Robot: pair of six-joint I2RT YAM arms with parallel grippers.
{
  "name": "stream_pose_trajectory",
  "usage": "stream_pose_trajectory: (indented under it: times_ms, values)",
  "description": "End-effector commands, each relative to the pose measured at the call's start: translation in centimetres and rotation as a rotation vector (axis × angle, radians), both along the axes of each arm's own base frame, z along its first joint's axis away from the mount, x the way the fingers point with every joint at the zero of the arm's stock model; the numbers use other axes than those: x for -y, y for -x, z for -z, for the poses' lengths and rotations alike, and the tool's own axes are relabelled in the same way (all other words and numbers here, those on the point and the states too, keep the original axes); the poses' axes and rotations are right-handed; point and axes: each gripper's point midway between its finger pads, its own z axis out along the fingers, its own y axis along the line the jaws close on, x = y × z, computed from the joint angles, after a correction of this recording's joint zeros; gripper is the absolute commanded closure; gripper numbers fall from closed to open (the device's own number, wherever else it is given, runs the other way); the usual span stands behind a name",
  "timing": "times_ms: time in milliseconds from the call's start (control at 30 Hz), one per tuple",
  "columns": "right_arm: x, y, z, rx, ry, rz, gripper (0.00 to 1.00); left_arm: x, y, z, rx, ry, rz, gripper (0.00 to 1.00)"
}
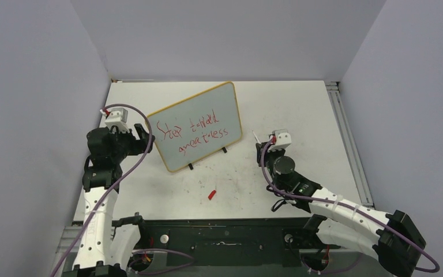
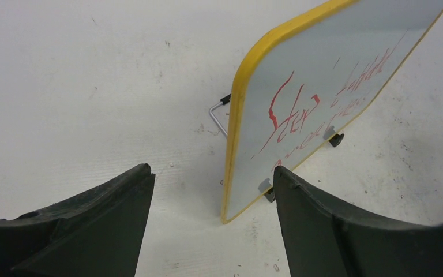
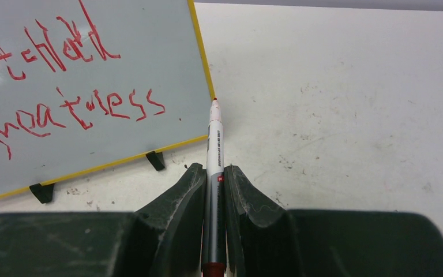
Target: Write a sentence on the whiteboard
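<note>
My left gripper moves back, to the right in the top view and down onto the red marker cap [image 1: 212, 195] next, since the marker's tip is still bare.
The whiteboard [image 1: 197, 126] stands tilted on two black feet at mid table, yellow-framed. The sentence [image 1: 193, 134] is red script in two lines, "Step toward greatness". My left gripper [image 1: 142, 137] is open just left of the board's left edge, not touching it; in the left wrist view the board [image 2: 323, 98] stands between and beyond the fingertips [image 2: 140, 173]. My right gripper [image 1: 263, 143] is shut on a white marker [image 3: 214, 156] with its red tip near the board's lower right corner [image 3: 205, 69], off the surface. The writing also shows in the right wrist view [image 3: 75, 109].
A red marker cap [image 1: 211, 194] lies on the table in front of the board. A wire stand [image 2: 216, 118] props the board from behind. Grey walls enclose the table on three sides; a rail [image 1: 346, 133] runs along the right edge.
</note>
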Motion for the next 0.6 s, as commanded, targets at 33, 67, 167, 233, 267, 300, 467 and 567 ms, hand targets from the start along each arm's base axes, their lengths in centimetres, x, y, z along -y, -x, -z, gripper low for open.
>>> stream_pose_trajectory:
  times_ms: [33, 67, 167, 233, 267, 300, 467, 567]
  values:
    - [1.2, 0.6, -2.2, -0.013, -0.031, 0.042, 0.95, -1.6, 0.7, -5.1, 0.083, -0.123, -0.128, 0.26]
    - [1.3, 0.8, -2.3, -0.017, -0.031, 0.040, 0.95, -1.6, 0.9, -5.8, 0.085, -0.136, -0.134, 0.26]
    - [1.4, 1.3, -2.4, -0.030, -0.035, 0.024, 0.95, -1.3, 1.5, -7.5, 0.083, -0.168, -0.132, 0.26]
    - [1.4, 1.6, -2.3, -0.045, -0.036, 0.014, 0.95, 0.2, 2.0, -7.9, 0.072, -0.184, -0.078, 0.28]
    - [1.3, 1.7, -2.2, -0.051, -0.035, 0.003, 0.95, 0.9, 2.3, -8.1, 0.068, -0.188, -0.052, 0.29]
    - [1.2, 1.9, -2.3, -0.056, -0.034, -0.008, 0.95, 1.7, 2.6, -8.2, 0.063, -0.192, -0.025, 0.30]
    - [-0.1, 2.8, -2.5, -0.095, -0.010, -0.105, 0.95, 6.3, 4.3, -8.4, 0.056, -0.193, 0.117, 0.31]
    - [-0.4, 3.8, -1.9, -0.138, 0.001, -0.152, 0.95, 9.2, 5.5, -7.7, 0.039, -0.161, 0.209, 0.32]
